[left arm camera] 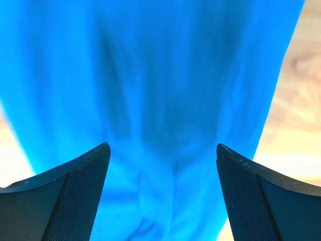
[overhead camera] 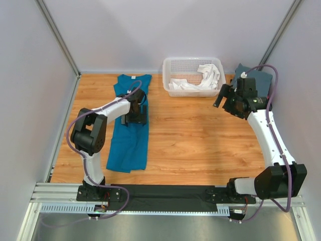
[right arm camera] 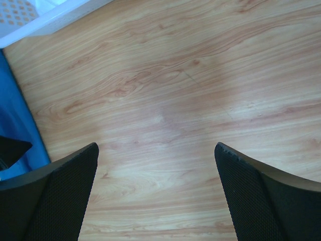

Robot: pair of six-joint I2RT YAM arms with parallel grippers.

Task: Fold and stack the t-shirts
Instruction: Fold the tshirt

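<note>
Next, the right gripper moves back, across and down to the inner corner of the t-shirt's hem, to its left in the top view, as the folded t-shirt is still long.
The teal-blue t-shirt (overhead camera: 129, 133) lies folded into a long narrow strip on the left of the wooden table, neck at the far end. My left gripper (overhead camera: 135, 118) hovers over its middle, open and empty; the cloth (left arm camera: 160, 90) fills the left wrist view between the fingers (left arm camera: 75, 196). My right gripper (overhead camera: 224, 95) is open and empty above bare wood at the right, next to the basket. A white shirt (overhead camera: 203, 80) lies crumpled in the white lattice basket (overhead camera: 190, 63). A slate-grey folded shirt (overhead camera: 261, 78) lies at the far right, behind the right arm.
The basket stands at the back centre; its corner shows in the right wrist view (right arm camera: 45, 15). The blue shirt's edge (right arm camera: 15, 125) shows at the left of that view. Grey walls enclose the table on three sides. Bare wood (overhead camera: 200, 140) lies between the arms.
</note>
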